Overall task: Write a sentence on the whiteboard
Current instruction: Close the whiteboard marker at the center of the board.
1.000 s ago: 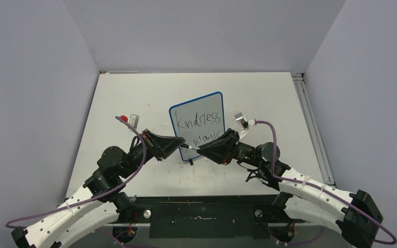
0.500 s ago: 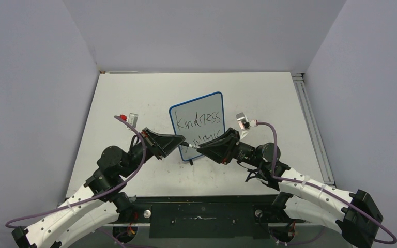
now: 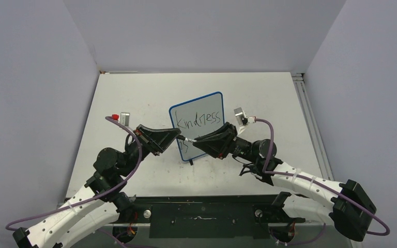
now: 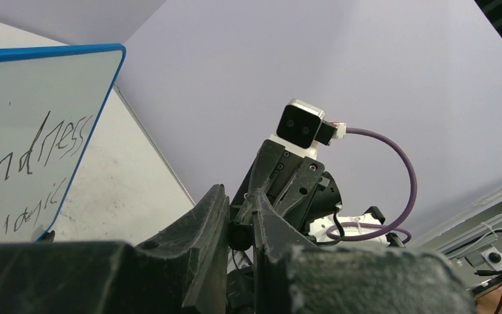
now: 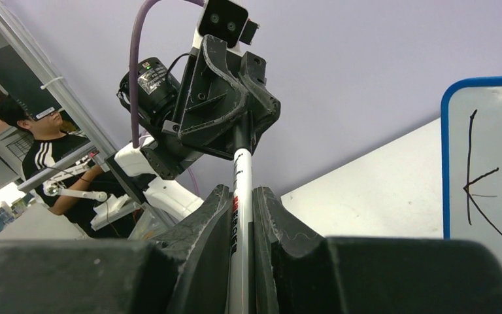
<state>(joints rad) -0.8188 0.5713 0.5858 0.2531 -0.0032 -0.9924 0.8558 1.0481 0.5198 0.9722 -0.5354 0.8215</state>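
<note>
The right gripper tilts toward the table and sets the white marker [image 3: 187, 139] down on the bare tabletop before the whiteboard next. It releases it there, as both lines are written.
The whiteboard [image 3: 200, 111] stands upright mid-table, blue-framed. The sentence [image 3: 201, 120] shows "Kindness" in the top view; its lower line is hidden behind the grippers there. In the left wrist view [image 4: 29, 154] "indness" shows, with a second line, "magic", below. My right gripper [image 3: 195, 143] is shut on a white marker [image 5: 240, 216] just in front of the board. My left gripper [image 3: 178, 136] faces it and is shut on the marker's black cap end [image 4: 240, 234]. Both grippers hold the same marker [image 3: 187, 139], tip to tip.
One black foot of the board [image 3: 191, 162] shows under the grippers. A metal rail [image 3: 310, 121] runs along the table's right edge. Grey walls close in on three sides. A person [image 5: 42, 154] sits beyond the table in the right wrist view.
Both grippers have moved up and toward the board with the marker between them. They now cover the lower line of writing in the top view.
</note>
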